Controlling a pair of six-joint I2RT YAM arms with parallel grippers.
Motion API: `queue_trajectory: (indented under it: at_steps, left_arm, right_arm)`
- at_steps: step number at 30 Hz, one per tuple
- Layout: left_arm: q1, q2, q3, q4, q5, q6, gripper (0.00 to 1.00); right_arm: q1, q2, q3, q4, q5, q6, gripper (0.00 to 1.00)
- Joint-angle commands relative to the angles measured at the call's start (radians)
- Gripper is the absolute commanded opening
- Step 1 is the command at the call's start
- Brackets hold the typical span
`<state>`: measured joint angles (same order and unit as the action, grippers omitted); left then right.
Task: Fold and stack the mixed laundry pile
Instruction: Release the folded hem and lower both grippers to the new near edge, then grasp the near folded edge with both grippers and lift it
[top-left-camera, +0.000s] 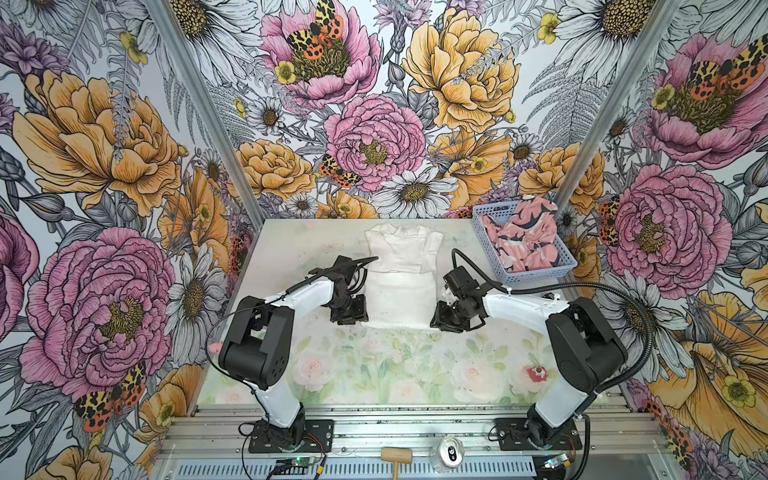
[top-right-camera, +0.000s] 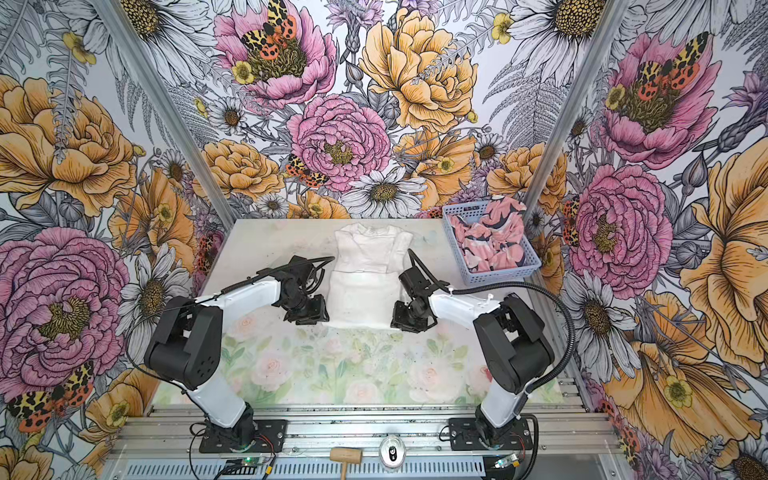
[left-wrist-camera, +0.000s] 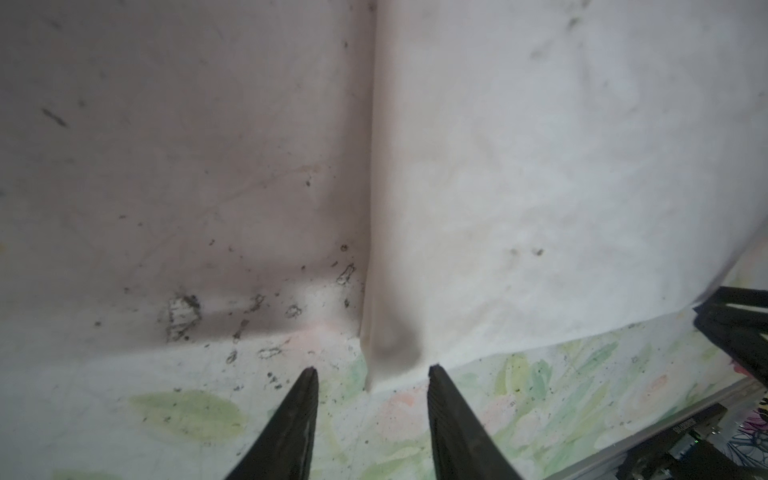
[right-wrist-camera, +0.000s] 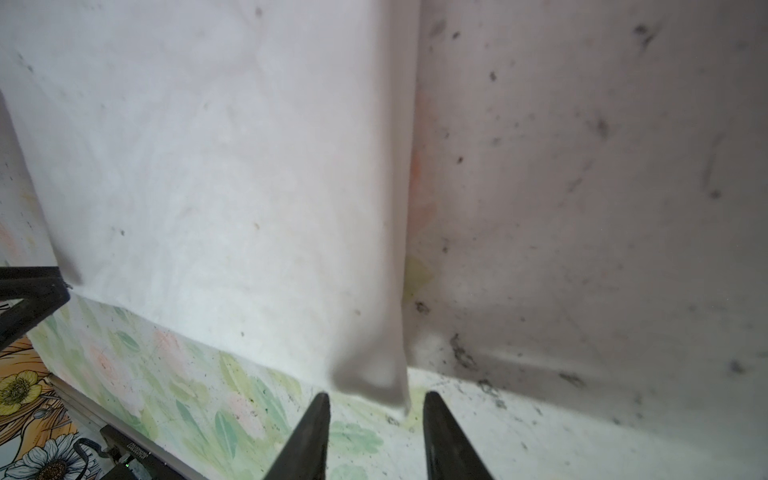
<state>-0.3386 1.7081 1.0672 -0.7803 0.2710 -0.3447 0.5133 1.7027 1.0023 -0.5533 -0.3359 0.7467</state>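
The T-shirt's near folded corner on the basket side shows between the open fingers, so my right gripper comes down around it and closes next.
The white T-shirt (top-left-camera: 401, 282) (top-right-camera: 365, 282) lies flat in the middle of the table, collar at the far end, sides folded in. My left gripper (top-left-camera: 353, 318) (top-right-camera: 309, 316) is at its near left corner and is open. In the left wrist view the left gripper (left-wrist-camera: 372, 370) has its tips either side of the shirt (left-wrist-camera: 540, 187) corner. My right gripper (top-left-camera: 442, 321) (top-right-camera: 405, 321) is open at the near right corner; in the right wrist view the right gripper (right-wrist-camera: 376, 397) has its tips either side of the shirt (right-wrist-camera: 228, 166) corner. The pink printed garment (top-left-camera: 525, 239) (top-right-camera: 492, 241) lies crumpled in the basket.
A light blue perforated basket (top-left-camera: 536, 275) (top-right-camera: 503, 273) stands at the back right of the table. A small wooden mallet (top-left-camera: 396, 455) and a drink can (top-left-camera: 450, 451) lie on the metal rail in front, between the arm bases. Flowered walls close in three sides.
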Motion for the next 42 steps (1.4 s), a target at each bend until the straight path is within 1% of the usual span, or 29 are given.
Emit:
queue_trajectory:
  at_steps: [1,12,14,17,20,21,23,25,26,28,29,32,35,38,42]
  left_arm:
    - [-0.01,0.005,-0.017,0.059,0.029,-0.003,0.45]
    - [-0.01,0.039,-0.063,0.123,0.021,-0.015,0.44]
    - [-0.01,0.044,-0.064,0.128,0.021,-0.016,0.44]
    - [-0.013,0.056,-0.065,0.137,0.022,-0.019,0.41]
    - [-0.023,0.069,-0.067,0.147,0.022,-0.023,0.35]
    - [-0.027,0.076,-0.068,0.148,0.019,-0.027,0.31]
    - [-0.035,0.086,-0.067,0.149,0.007,-0.032,0.19]
    - [-0.038,0.09,-0.072,0.154,0.0,-0.039,0.04]
    - [-0.039,0.09,-0.074,0.154,-0.004,-0.042,0.0]
    - [-0.041,0.085,-0.081,0.153,-0.002,-0.047,0.0]
    - [-0.042,0.079,-0.084,0.152,-0.001,-0.049,0.0]
    - [-0.05,0.029,-0.104,0.134,0.004,-0.065,0.0]
    - [-0.071,-0.054,-0.126,0.081,-0.004,-0.086,0.0]
    - [-0.109,-0.157,-0.151,0.024,-0.013,-0.121,0.0]
    - [-0.169,-0.305,-0.178,-0.062,-0.031,-0.186,0.0]
  right_arm:
    - [0.001,0.024,0.015,0.018,0.03,-0.009,0.4]
    - [0.001,0.064,0.011,0.055,0.038,-0.011,0.38]
    - [0.002,0.078,0.017,0.061,0.037,-0.013,0.37]
    - [0.002,0.089,0.018,0.067,0.038,-0.013,0.32]
    - [0.001,0.092,0.007,0.075,0.041,-0.013,0.27]
    - [0.0,0.092,0.003,0.076,0.04,-0.013,0.25]
    - [-0.001,0.089,-0.007,0.082,0.041,-0.012,0.19]
    - [-0.001,0.086,-0.013,0.088,0.04,-0.011,0.12]
    - [-0.001,0.083,-0.017,0.088,0.041,-0.012,0.09]
    - [-0.002,0.071,-0.025,0.092,0.033,-0.012,0.01]
    - [-0.001,0.062,-0.03,0.092,0.03,-0.012,0.0]
    - [0.001,0.001,-0.06,0.089,0.013,0.006,0.0]
    - [0.007,-0.089,-0.116,0.084,-0.013,0.05,0.0]
    - [0.033,-0.203,-0.177,0.062,-0.023,0.102,0.0]
    - [0.09,-0.37,-0.244,0.006,-0.009,0.186,0.0]
